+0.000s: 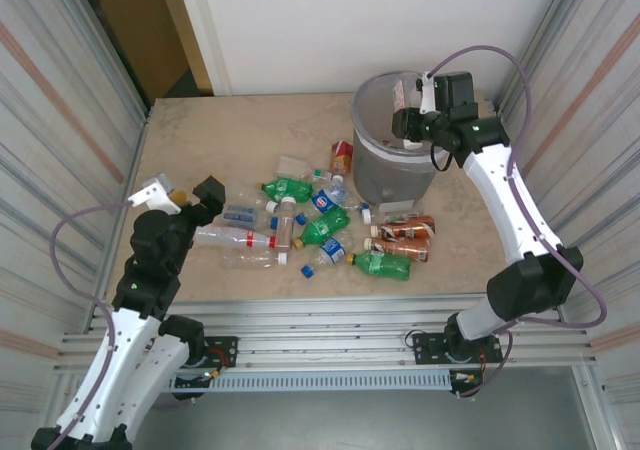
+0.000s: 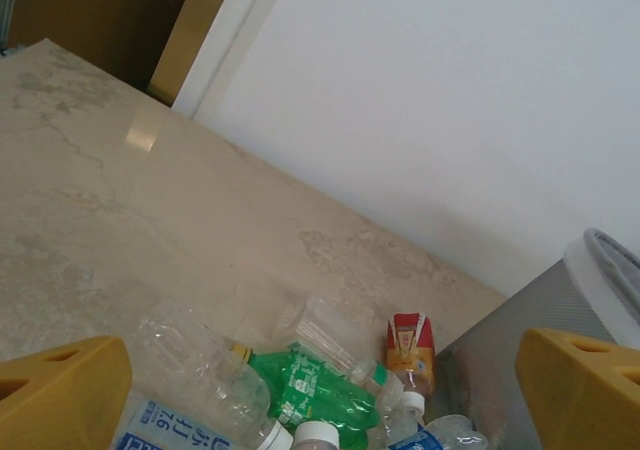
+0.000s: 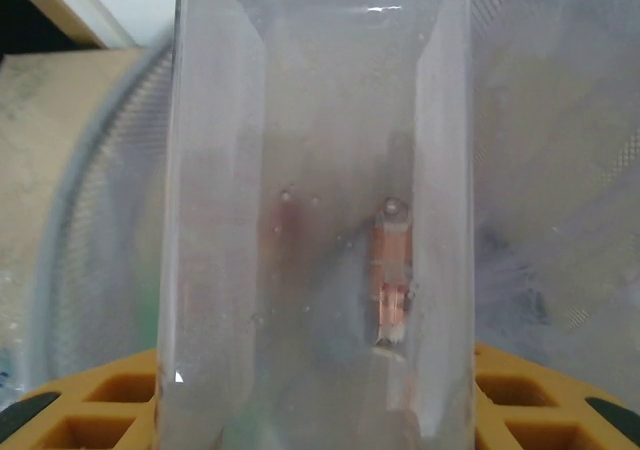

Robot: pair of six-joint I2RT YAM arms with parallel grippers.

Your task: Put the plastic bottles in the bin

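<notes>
The right gripper lowers the clear bottle [image 3: 310,170] into the bin's lined opening [image 3: 545,185] next and releases it there, since that opening lies directly below the gripper.
Several plastic bottles lie scattered on the table, among them a green one [image 1: 287,188], a clear one with a red label [image 1: 235,237] and two brown-labelled ones [image 1: 405,230]. My right gripper [image 1: 415,120] hangs over the grey bin [image 1: 395,170], shut on a clear bottle [image 3: 310,170] whose far end points into the bin's lined mouth. Yellow fingers [image 3: 540,400] flank this bottle. My left gripper [image 1: 182,195] is open above the left side of the pile. Between its fingers [image 2: 60,395] I see a green bottle [image 2: 310,390] and a red-and-yellow-labelled one [image 2: 408,345].
Striped curtains close in both sides of the table [image 1: 220,140]. A white wall stands at the back, with a dark opening at the back left. The bin's grey side [image 2: 500,370] rises right of the pile in the left wrist view.
</notes>
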